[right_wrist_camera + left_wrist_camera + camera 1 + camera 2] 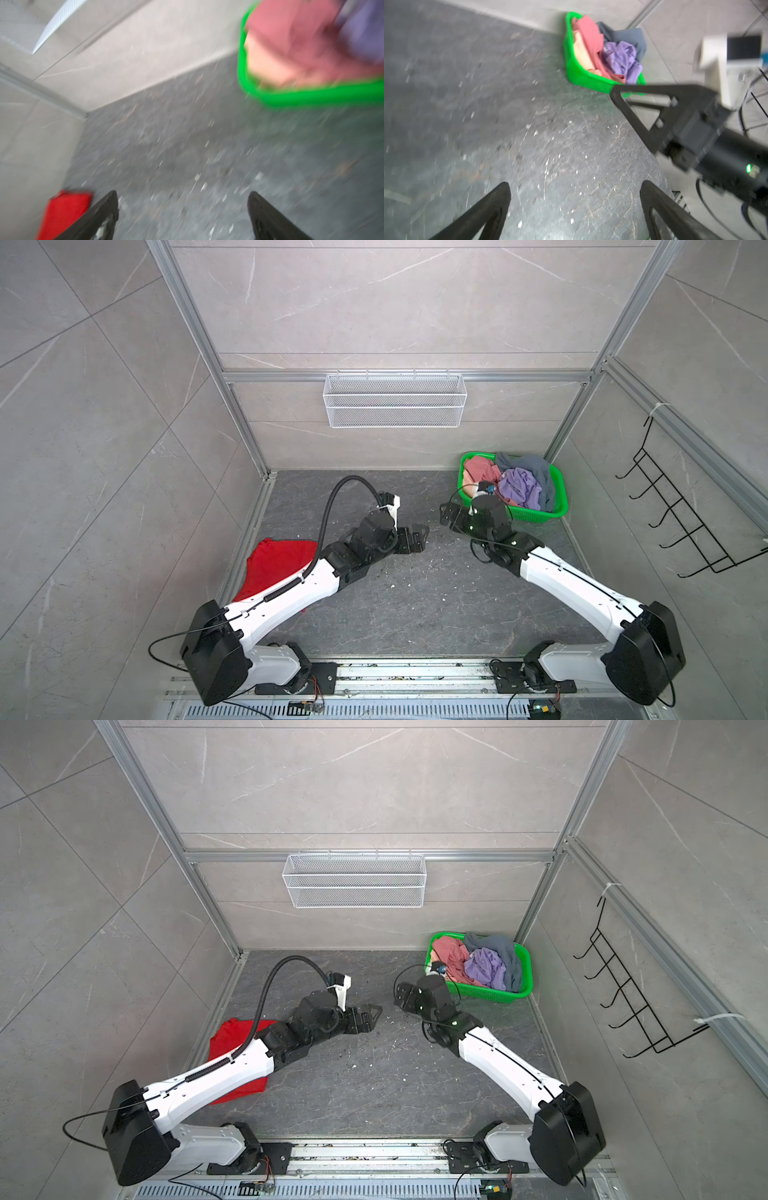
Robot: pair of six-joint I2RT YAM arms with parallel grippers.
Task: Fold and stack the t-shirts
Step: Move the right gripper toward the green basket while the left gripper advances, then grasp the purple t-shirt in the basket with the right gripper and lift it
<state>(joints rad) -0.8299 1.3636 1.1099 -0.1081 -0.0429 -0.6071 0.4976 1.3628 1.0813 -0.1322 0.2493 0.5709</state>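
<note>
The lavender t-shirt's edge (504, 483) (348, 30) is uncovered beside the pink t-shirt, so my right gripper will next move over the green basket's rim and down onto that edge.
A plain red t-shirt (278, 568) (232, 1048) lies flat at the table's left edge, partly under my left arm. Pink (480, 468), lavender (519, 487), grey-blue (528, 466) and peach (581, 54) t-shirts are crumpled in a green basket (536, 515) (490, 992) at the back right. Over mid-table my left gripper (424, 535) (574, 187) is open and holds nothing. My right gripper (442, 514) (182, 195), also open and holding nothing, faces it just left of the basket. The wrist views are blurred.
A white wire basket (395, 400) hangs on the back wall. A black hook rack (681, 522) is fixed to the right wall. The dark stone table top (415, 593) carries small white flecks. Aluminium frame rails bound the table.
</note>
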